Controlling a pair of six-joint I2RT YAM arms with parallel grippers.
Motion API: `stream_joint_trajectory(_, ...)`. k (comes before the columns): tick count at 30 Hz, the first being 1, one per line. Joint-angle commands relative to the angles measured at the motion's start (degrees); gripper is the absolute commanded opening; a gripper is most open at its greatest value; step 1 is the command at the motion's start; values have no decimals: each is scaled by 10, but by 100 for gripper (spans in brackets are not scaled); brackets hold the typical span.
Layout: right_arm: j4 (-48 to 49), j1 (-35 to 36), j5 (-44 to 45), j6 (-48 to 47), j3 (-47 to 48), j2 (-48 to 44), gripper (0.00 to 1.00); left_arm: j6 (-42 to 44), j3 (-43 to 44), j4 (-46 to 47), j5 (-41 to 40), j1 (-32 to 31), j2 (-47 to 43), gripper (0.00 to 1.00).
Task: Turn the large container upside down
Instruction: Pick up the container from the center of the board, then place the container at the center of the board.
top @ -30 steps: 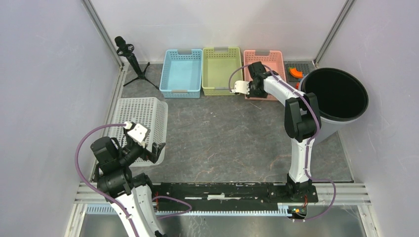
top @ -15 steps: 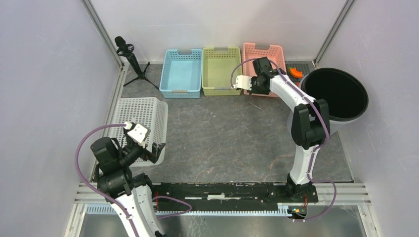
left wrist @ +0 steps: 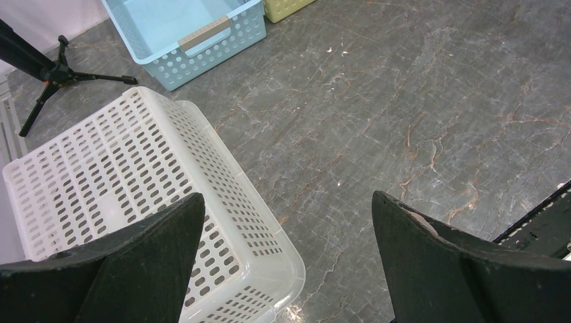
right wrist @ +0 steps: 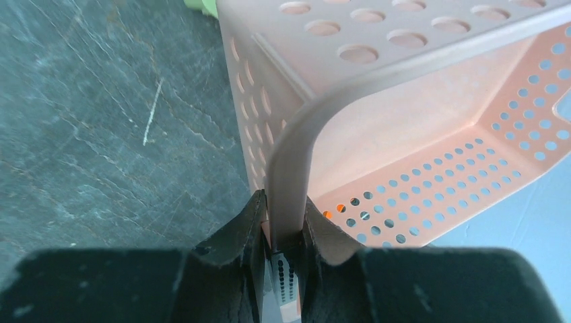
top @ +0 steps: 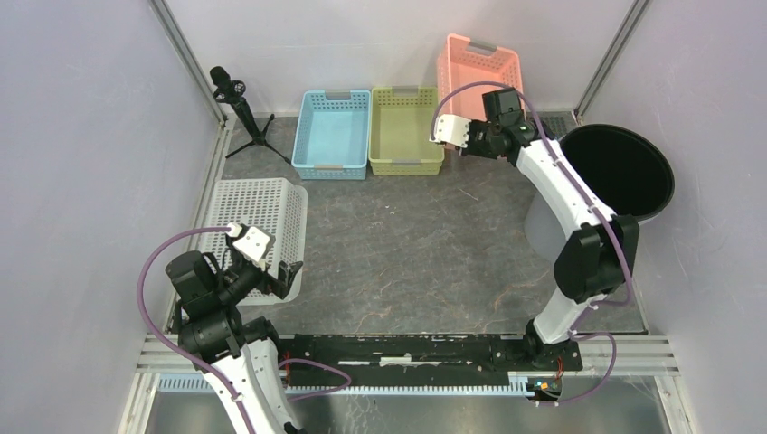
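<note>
The pink basket (top: pixel 479 68) goes back and down with my right gripper next, for release on the bare middle floor below the gripper, nearer my base.
My right gripper (top: pixel 480 143) is shut on the rim of a pink perforated basket (top: pixel 479 68). It holds the basket off the floor, tilted up against the back wall. In the right wrist view my fingers (right wrist: pixel 283 225) pinch the rim of the pink basket (right wrist: pixel 404 155), whose open side faces the camera. A large white perforated basket (top: pixel 253 221) lies at the left with its bottom up and its rim on the floor. My left gripper (top: pixel 289 276) is open and empty just above its near right corner (left wrist: pixel 135 202), with the jaws wide apart (left wrist: pixel 288 195).
A blue basket (top: pixel 333 131) and a green basket (top: pixel 405 127) stand side by side at the back. A big round white bin with a black inside (top: pixel 620 172) stands at the right, next to the right arm. A small black tripod (top: pixel 240 108) stands at the back left.
My right gripper has lifted the pink basket from the floor and swung it up and back, tilting it against the back wall. The left arm has not moved.
</note>
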Motion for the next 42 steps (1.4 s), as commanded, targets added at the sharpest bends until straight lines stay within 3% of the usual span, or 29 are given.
stream_joint_trajectory(1, 24, 0, -102, 34, 3, -89, 0, 12, -3, 15, 9, 6, -9, 100)
stream_joint_trajectory(11, 39, 25, -365, 201, -81, -246, 0, 12, -3, 15, 10, 7, -8, 100)
stream_joint_trajectory(15, 106, 39, -474, 314, -143, -307, 0, 12, -3, 14, 10, 7, -8, 100)
stream_joint_trajectory(19, 241, 51, -571, 473, -225, -369, 0, 13, -3, 15, 10, 7, -6, 100)
stream_joint_trajectory(22, 389, 56, -626, 626, -296, -401, 0, 13, -3, 15, 9, 7, -5, 100)
stream_joint_trajectory(26, 655, 62, -678, 859, -411, -433, 0, 12, -3, 15, 8, 8, -5, 100)
stream_joint_trajectory(28, 745, 66, -690, 928, -459, -440, 0, 12, -3, 15, 9, 8, -5, 100)
stream_joint_trajectory(42, 778, 99, -674, 935, -580, -433, 0, 12, -2, 15, 8, 8, 2, 100)
